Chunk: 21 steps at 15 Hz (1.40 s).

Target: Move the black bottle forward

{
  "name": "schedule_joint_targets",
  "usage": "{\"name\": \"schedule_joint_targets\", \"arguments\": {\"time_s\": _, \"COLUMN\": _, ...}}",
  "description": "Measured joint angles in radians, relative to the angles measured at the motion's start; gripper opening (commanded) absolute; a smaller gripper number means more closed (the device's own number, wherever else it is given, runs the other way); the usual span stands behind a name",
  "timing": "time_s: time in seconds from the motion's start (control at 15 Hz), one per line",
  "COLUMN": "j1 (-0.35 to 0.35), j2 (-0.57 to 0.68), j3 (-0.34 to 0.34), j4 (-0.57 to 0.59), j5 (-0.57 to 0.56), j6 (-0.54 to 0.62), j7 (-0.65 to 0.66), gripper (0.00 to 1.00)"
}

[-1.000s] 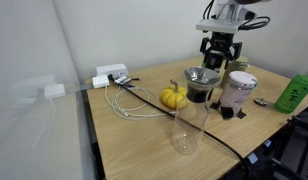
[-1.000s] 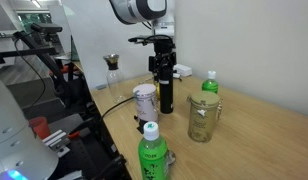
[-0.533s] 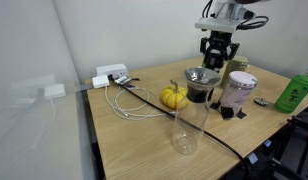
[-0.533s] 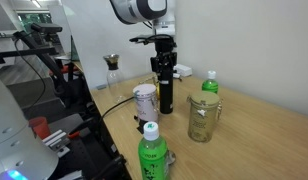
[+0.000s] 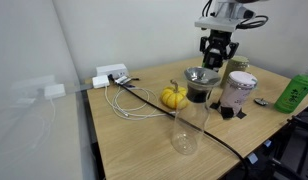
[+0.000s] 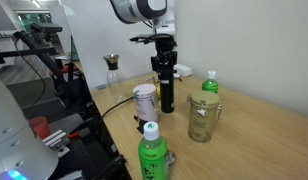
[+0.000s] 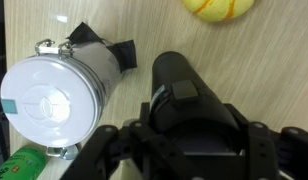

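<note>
The robot should next lift the black bottle (image 6: pixel 166 92) in its gripper, carry it outward, lower it onto the bare wood beyond the pumpkin and then let go of it, because that part of the wood is clear.
The black bottle (image 6: pixel 166 92) stands upright on the wooden table, a tall slim cylinder just right of a white lidded cup (image 6: pixel 145 102). My gripper (image 6: pixel 164 63) comes straight down over it and is shut on its upper part. In the wrist view the bottle's round black top (image 7: pixel 182 92) fills the space between the jaws of my gripper (image 7: pixel 190 128), with the white cup (image 7: pixel 52 100) close on the left. In an exterior view my gripper (image 5: pixel 218 50) hangs behind a clear glass carafe (image 5: pixel 201 85), which hides most of the bottle.
A gold-coloured tin (image 6: pixel 202 118) stands right of the bottle, with a green bottle (image 6: pixel 209 84) behind it and another green bottle (image 6: pixel 152 155) at the front. A small yellow pumpkin (image 5: pixel 174 96), a tall clear glass (image 5: pixel 187 128) and white cables (image 5: pixel 132 100) lie across the table.
The jaws have closed onto the top of the black bottle. The bottle and the arm stay where they were.
</note>
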Motion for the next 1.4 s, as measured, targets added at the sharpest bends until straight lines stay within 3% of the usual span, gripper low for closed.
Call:
{"name": "schedule_joint_targets", "arguments": {"time_s": 0.73, "j1": 0.001, "j2": -0.109, "j3": 0.016, "j4": 0.011, "j5": 0.001, "j6": 0.001, "j7": -0.007, "gripper": 0.47}}
{"name": "schedule_joint_targets", "arguments": {"time_s": 1.4, "j1": 0.001, "j2": -0.117, "j3": 0.026, "j4": 0.065, "j5": -0.049, "j6": 0.005, "j7": -0.044, "gripper": 0.47}}
